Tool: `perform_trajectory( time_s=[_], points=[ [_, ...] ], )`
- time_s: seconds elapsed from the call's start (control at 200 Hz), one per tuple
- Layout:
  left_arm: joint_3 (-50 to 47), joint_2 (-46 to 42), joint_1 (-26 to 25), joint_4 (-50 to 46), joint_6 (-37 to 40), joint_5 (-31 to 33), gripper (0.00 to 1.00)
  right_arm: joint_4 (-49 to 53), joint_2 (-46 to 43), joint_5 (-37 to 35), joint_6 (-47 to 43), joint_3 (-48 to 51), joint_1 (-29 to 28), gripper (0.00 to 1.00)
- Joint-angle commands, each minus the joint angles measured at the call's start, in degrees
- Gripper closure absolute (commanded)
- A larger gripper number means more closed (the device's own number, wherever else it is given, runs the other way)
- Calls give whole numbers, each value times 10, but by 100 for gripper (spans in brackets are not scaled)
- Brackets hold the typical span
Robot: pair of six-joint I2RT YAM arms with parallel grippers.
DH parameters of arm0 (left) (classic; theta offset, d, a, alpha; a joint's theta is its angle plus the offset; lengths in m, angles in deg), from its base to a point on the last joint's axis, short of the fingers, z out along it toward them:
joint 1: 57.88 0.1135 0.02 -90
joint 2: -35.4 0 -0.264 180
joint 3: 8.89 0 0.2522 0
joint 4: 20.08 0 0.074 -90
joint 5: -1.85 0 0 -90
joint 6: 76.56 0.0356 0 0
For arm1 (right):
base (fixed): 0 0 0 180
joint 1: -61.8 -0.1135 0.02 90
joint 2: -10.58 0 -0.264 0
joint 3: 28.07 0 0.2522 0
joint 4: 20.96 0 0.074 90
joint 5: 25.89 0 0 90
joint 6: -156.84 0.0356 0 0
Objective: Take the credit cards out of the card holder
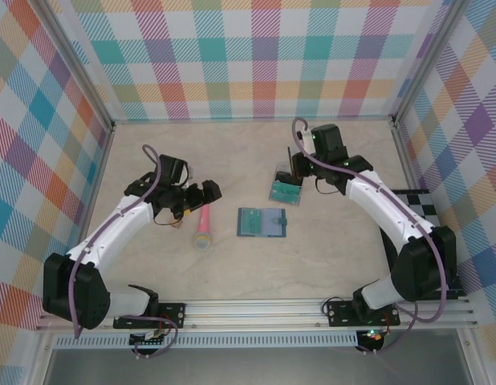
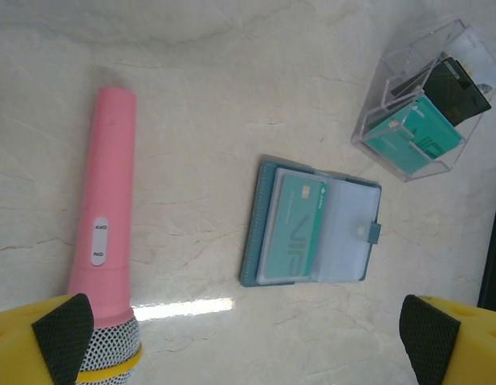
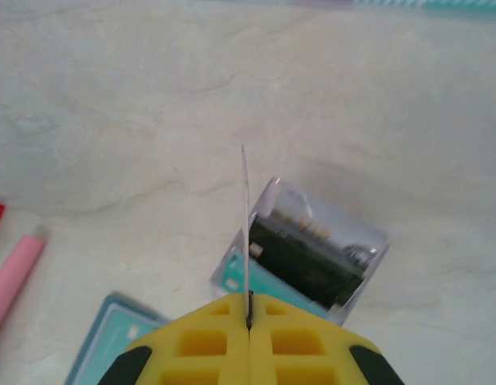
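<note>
I need to turn my right gripper next and lower it to the clear stand's far section (image 1: 282, 168) (image 3: 331, 224) to free the thin card, because the card's edge is at an angle to the stand's slots.
The card holder (image 1: 262, 222) lies open on the table, dark teal-blue with clear pockets (image 2: 348, 233); a teal credit card (image 2: 300, 220) still sits in its left pocket. My right gripper (image 3: 249, 309) is shut on a thin credit card (image 3: 245, 224), seen edge-on, held upright over a clear stand (image 3: 312, 253) that holds teal and black cards. In the top view the right gripper (image 1: 294, 164) hovers just behind that stand (image 1: 286, 189). My left gripper (image 2: 246, 353) stands open with nothing between its fingers (image 2: 63, 337), above the table left of the holder (image 1: 201, 192).
A pink microphone (image 1: 204, 227) with a mesh head lies left of the holder, close under my left fingers (image 2: 107, 208). A black checkered board (image 1: 412, 204) sits at the right wall. Plaid walls enclose the table on three sides.
</note>
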State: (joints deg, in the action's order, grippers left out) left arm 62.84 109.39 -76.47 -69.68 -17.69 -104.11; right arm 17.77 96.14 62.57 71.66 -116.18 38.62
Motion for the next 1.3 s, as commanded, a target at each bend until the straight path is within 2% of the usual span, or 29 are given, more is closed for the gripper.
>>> perform_trajectory(
  time_s=[0.0,0.08,0.175,0.455,0.615,0.905,1.295],
  points=[
    [-6,-20,8,-17,20,25,0,8,46,32,-125,-61,23,100],
    [-8,-22,8,-20,22,26,0,-11,64,73,-218,-65,28,100],
    [-7,-21,8,-23,24,18,0,-19,89,107,-282,-76,35,100],
    [-6,-17,8,-18,30,-3,0,47,177,138,-440,-136,51,100],
    [-5,-6,8,-21,30,-11,0,83,225,112,-483,-182,52,100],
    [-6,-4,8,-23,30,-17,0,188,291,121,-534,-270,51,100],
    [-5,4,8,-22,34,-22,0,213,313,68,-572,-266,51,100]
  ],
)
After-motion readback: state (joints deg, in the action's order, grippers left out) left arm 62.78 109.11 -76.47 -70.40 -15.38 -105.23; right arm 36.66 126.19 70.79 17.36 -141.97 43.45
